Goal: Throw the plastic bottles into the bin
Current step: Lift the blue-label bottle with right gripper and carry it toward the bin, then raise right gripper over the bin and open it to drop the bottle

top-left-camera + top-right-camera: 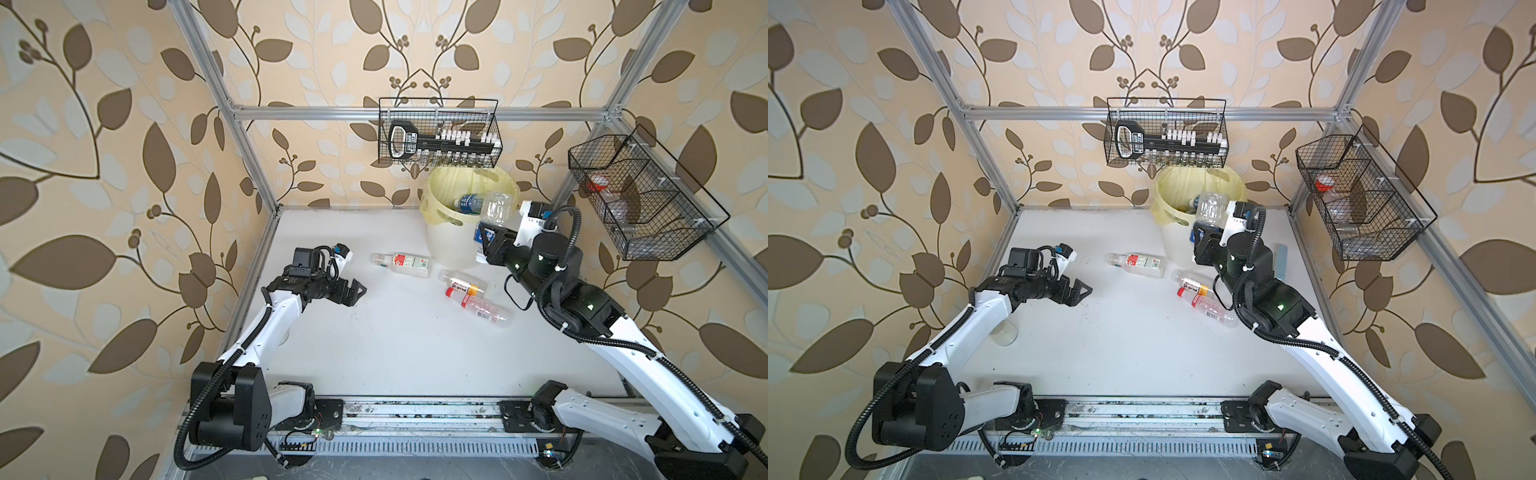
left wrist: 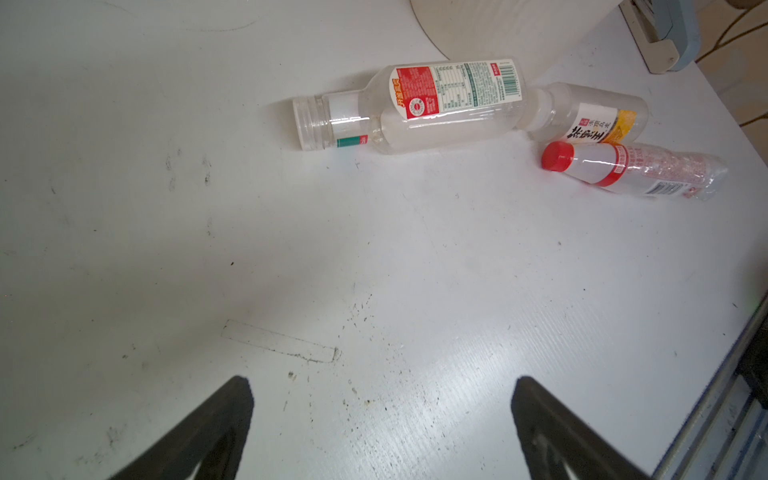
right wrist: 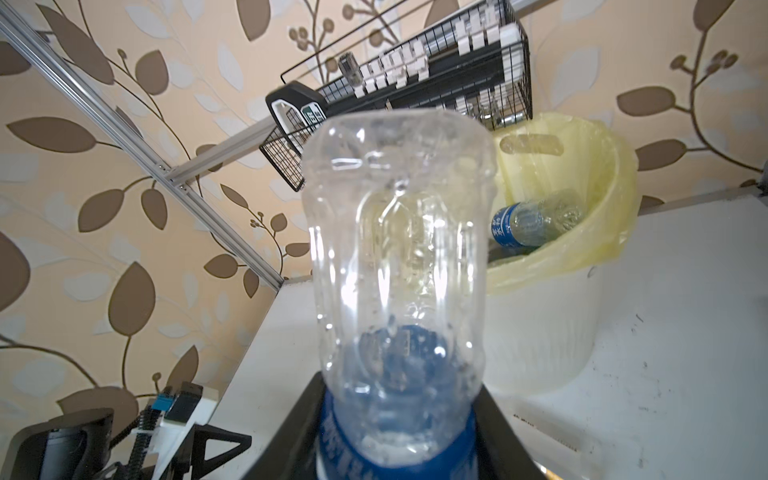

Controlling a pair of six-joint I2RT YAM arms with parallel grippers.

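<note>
The label of the clear bottle still hangs outside the bin's rim, so my right gripper will lift outward over the bin's opening next and release the bottle.
The cream bin with its yellow bag stands at the back of the table, and a blue-labelled bottle lies inside it. My right gripper is shut on a clear bottle at its blue label, holding it tilted beside the bin's rim. Three bottles lie on the table: a red-and-white-labelled one, a yellow-labelled one and a red-capped one. My left gripper hangs open and empty, left of them.
A black wire basket hangs on the back rail just above the bin, and another hangs on the right rail. A pale-blue stapler lies by the right edge behind my right arm. Aluminium posts frame the table.
</note>
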